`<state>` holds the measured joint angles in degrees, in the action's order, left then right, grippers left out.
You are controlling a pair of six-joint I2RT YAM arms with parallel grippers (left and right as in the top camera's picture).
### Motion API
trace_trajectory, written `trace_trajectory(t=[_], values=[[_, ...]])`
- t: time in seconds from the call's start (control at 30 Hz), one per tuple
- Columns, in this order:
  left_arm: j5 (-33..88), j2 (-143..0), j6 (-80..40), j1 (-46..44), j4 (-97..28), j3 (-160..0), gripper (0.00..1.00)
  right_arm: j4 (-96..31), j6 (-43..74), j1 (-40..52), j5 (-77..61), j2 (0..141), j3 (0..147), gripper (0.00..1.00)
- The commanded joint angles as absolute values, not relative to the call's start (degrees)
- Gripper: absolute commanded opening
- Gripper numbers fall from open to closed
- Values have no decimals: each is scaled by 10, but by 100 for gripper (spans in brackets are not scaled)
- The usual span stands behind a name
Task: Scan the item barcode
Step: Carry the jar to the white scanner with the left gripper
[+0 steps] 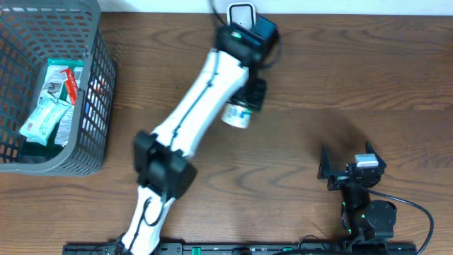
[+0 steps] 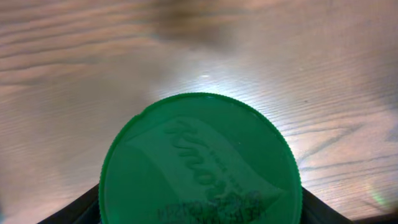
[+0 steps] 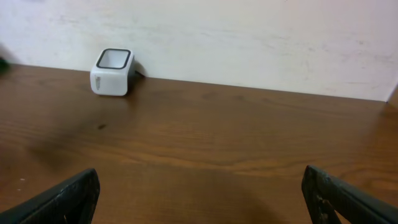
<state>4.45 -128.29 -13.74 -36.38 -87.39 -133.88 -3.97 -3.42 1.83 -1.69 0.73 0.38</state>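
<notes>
My left gripper will move down, back and toward the right in the overhead view to let go of the jar, because bare tabletop is below the gripper, between the arms.
The item is a small jar with a green "Knorr" lid point(image 2: 200, 162) and a pale label point(image 1: 236, 115). My left gripper point(image 1: 248, 95) is shut on it and holds it above the table, just in front of the white scanner box point(image 1: 241, 14). In the left wrist view the lid fills the lower middle, with a dark finger at each bottom corner point(image 2: 68, 211). No barcode shows in any view. My right gripper point(image 1: 348, 170) rests near the front right of the table, open and with nothing in it point(image 3: 202, 199). The scanner point(image 3: 112, 71) stands by the wall, far left of the right gripper.
A grey mesh basket point(image 1: 98, 106) with several packets inside point(image 1: 51, 106) stands at the far left. A dark cable runs behind the scanner. Wooden tabletop point(image 1: 340, 78) lies between the two arms.
</notes>
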Motion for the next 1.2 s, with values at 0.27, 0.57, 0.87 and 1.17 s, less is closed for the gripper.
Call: trace_trajectory(t=[0.27,0.57,0.87,1.17], values=[[105,-1389,-182,-427,-800,-1341,59,-42,-39,12,-16,6,3,99],[105,-1419,-207,-468,-761,-1319,59,-42,-39,12,-16,6,3,99],[105,-1419,-207,-479,-753,-1294,64,-42,-39,12,-16,6,3,99],[105,-1418,-207,-479,-728,-1266,79,-42,-39,12,-16,6,3,99]])
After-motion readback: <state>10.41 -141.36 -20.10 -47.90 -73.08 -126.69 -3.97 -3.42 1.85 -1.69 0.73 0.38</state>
